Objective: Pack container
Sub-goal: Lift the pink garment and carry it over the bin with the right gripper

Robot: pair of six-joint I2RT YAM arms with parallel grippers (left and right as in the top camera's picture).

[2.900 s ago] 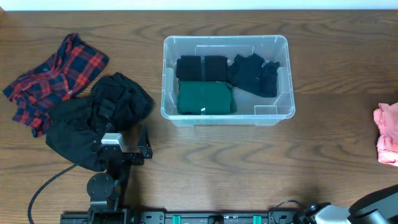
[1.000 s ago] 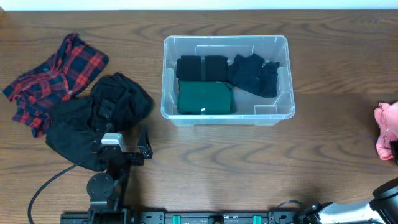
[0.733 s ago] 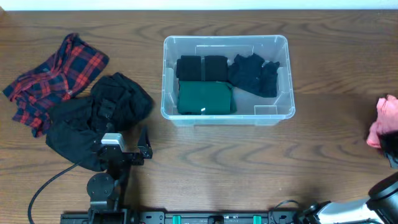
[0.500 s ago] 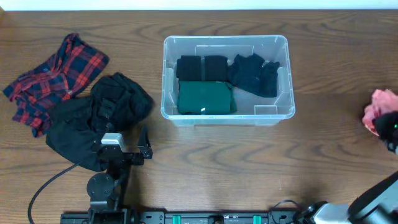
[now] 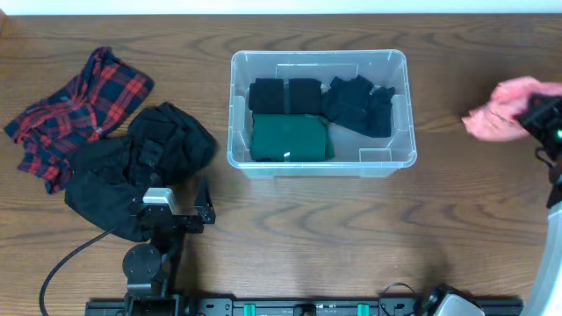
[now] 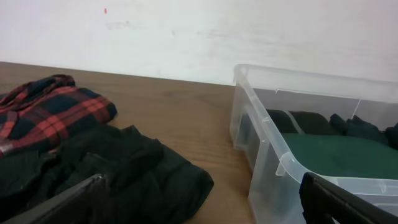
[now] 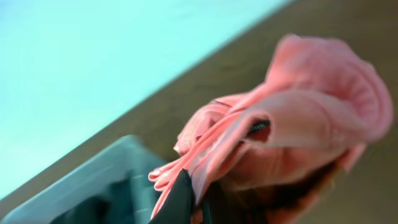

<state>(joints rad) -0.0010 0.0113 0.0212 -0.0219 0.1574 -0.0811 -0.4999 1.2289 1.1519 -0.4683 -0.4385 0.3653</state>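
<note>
I will move my right gripper to the left in the overhead view next, then down, to let go of the pink cloth beside the green garment [image 5: 290,139], where the bottom of the container is bare.
The clear container [image 5: 318,55] stands at the table's centre, holding a folded green garment [image 5: 290,139], black folded pieces [image 5: 285,95] and a dark crumpled piece [image 5: 358,105]. To its right, my right gripper [image 5: 537,118] is shut on a pink cloth [image 5: 496,112], held off the table. In the right wrist view the pink cloth [image 7: 298,124] bunches over the shut gripper [image 7: 199,199], with the container [image 7: 93,186] below left. My left gripper [image 5: 171,206] rests near the front left, open and holding nothing. Its wrist view shows the open gripper [image 6: 199,211] and the container [image 6: 280,168] to the right.
A red plaid shirt [image 5: 75,105] lies at the far left, with a black garment heap [image 5: 136,167] beside it and partly under the left arm. Both show in the left wrist view, the plaid shirt [image 6: 50,115] and the black heap [image 6: 124,171]. A cable [image 5: 66,263] runs off the left arm.
My right gripper has lifted the pink cloth from the table's right edge and carried it up and leftward, closer to the container. The left arm has not moved.
</note>
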